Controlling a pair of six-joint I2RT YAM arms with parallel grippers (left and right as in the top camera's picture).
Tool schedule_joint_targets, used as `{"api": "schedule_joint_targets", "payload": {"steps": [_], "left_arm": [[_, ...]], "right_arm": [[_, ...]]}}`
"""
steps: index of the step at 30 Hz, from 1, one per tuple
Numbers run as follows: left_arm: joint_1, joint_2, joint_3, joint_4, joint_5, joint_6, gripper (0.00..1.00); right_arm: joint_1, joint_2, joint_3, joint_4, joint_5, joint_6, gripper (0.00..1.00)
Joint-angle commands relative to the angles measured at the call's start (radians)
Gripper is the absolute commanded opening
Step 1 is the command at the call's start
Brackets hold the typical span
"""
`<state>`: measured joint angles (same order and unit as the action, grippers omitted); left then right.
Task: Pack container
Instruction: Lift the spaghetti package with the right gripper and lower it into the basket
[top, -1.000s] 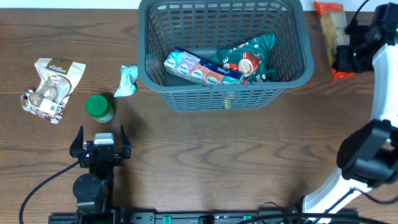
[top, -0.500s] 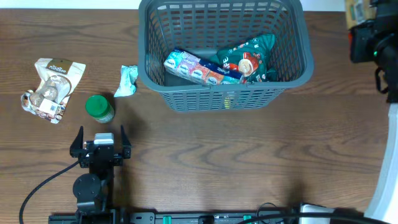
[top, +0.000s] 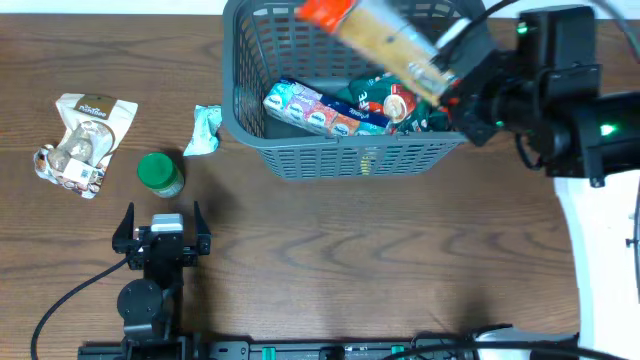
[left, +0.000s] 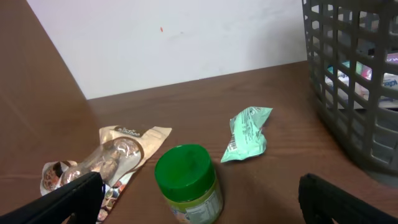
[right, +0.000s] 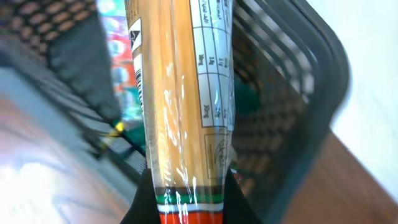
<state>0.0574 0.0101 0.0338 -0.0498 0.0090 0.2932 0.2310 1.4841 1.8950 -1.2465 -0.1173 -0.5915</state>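
The robot needs to lower the spaghetti packet (top: 385, 45) into the container with its right gripper, turning the spaghetti packet along the container's near side over the blue-and-white packet.
The dark grey lattice container (top: 300, 150) stands at the back centre and holds a blue-and-white packet (top: 320, 108) and a green packet (top: 405, 85). My right gripper (top: 455, 85) is shut on a long spaghetti packet (top: 385, 45) with red ends, held in the air over the container's right half. In the right wrist view the packet (right: 180, 93) fills the middle between the fingers (right: 186, 199), with the container (right: 292, 81) behind. My left gripper (top: 162, 232) rests open and empty at the front left, just short of a green-lidded jar (top: 160, 173).
A beige snack pouch (top: 82, 140) lies at the far left and a small mint-green packet (top: 205, 130) beside the container's left wall. In the left wrist view the jar (left: 186, 180), mint packet (left: 247, 132) and pouch (left: 106, 158) lie ahead.
My right gripper lifted the spaghetti packet from the table at the far right and swung it left over the container. The left arm has not moved.
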Motion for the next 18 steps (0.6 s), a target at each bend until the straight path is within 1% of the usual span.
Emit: {"api": "schedule_joint_targets", "payload": {"steps": [1, 9, 13, 18], "left_arm": [[0.003, -0.006, -0.029, -0.019, -0.001, 0.013, 0.99], [0.003, -0.006, -0.029, -0.019, -0.001, 0.013, 0.98], [0.003, -0.006, -0.029, -0.019, -0.001, 0.013, 0.99], [0.003, -0.006, -0.029, -0.019, -0.001, 0.013, 0.99]], "right_arm": [[0.034, -0.032, 0.034, 0.019, -0.034, -0.058, 0.01], [0.045, -0.029, 0.034, -0.023, -0.038, -0.124, 0.01], [0.045, -0.019, 0.034, -0.03, -0.082, -0.156, 0.01], [0.045, 0.028, 0.034, -0.035, -0.082, -0.158, 0.01]]}}
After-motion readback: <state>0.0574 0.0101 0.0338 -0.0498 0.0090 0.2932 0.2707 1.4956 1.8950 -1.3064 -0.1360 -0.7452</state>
